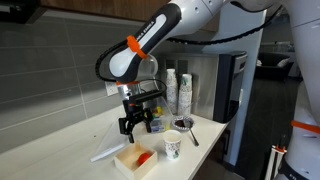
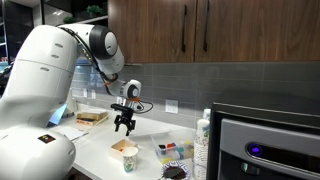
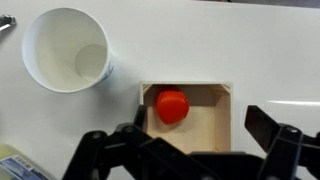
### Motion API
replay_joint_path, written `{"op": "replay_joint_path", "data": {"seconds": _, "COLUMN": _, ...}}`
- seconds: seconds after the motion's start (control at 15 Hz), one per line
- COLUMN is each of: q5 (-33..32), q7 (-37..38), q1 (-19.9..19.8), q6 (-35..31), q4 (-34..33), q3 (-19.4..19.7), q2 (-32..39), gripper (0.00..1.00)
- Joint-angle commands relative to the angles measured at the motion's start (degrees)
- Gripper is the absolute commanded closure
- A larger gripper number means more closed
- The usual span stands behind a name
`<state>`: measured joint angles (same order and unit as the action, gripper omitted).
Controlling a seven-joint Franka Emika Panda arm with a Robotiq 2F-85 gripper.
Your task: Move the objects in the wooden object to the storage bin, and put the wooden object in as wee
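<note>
My open gripper needs to go down between the box's sides and close on the sides of the orange-red object (image 1: pixel 145 157) below it.
The pale wooden box (image 3: pixel 205 125) lies on the white counter with one orange-red object (image 3: pixel 172 105) in its left part; no small dark item shows in it. The box also shows in both exterior views (image 1: pixel 130 162) (image 2: pixel 122 147), with the orange-red object (image 1: pixel 145 158) inside. My gripper (image 3: pixel 198 130) is open and empty, hovering straight above the box, as both exterior views show (image 1: pixel 135 124) (image 2: pixel 124 123). The clear storage bin (image 2: pixel 175 152) with colourful items stands nearby, partly behind the gripper in an exterior view (image 1: pixel 156 125).
A white paper cup (image 3: pixel 65 48) (image 1: pixel 172 145) (image 2: pixel 130 158) stands empty right beside the box. A flat translucent lid (image 1: pixel 108 152) lies on the counter. Stacked cups (image 1: pixel 175 95) stand at the back wall. A black appliance (image 2: pixel 265 145) borders the counter.
</note>
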<state>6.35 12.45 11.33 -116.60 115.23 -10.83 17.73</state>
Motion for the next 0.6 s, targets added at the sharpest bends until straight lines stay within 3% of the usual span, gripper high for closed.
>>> {"op": "replay_joint_path", "data": {"seconds": 0.0, "q5": 1.61, "q7": -0.30, "q1": 0.61, "q6": -2.21, "q4": -2.44, "q3": 0.38, "q2": 5.88, "gripper": 0.00}}
{"op": "replay_joint_path", "data": {"seconds": 0.53, "q5": -0.77, "q7": 0.54, "q1": 2.43, "q6": -4.91, "q4": -7.28, "q3": 1.77, "q2": 14.35, "gripper": 0.00}}
